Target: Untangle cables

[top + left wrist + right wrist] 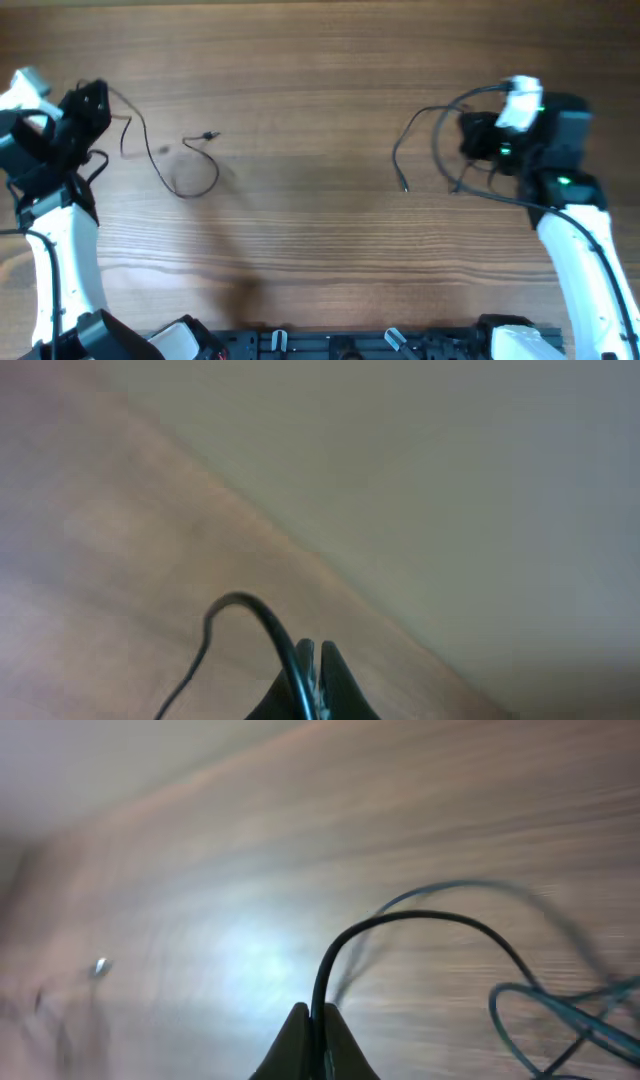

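Observation:
The robot's left gripper next needs to go down outward and to the left in the overhead view and release its cable there, since that cable is clear of the other.
Two thin dark cables lie apart on the wooden table [300,250]. The left cable [158,165] runs from my left gripper [100,95], bends into a loop and ends in a small plug [210,135]. In the left wrist view my left gripper [318,652] is shut on this cable [250,603]. The right cable [405,140] arcs out from my right gripper [466,132] to a plug end [405,188], with more loops [450,175] beside the gripper. The right wrist view shows that gripper [320,1016] shut on the cable [420,916], with blurred loops [530,1010] at right.
Both arms stand at the table's sides, the left arm [50,230] and the right arm [590,250]. A black rail [330,345] runs along the near edge. The left wrist view shows the table's edge against a pale wall [450,480].

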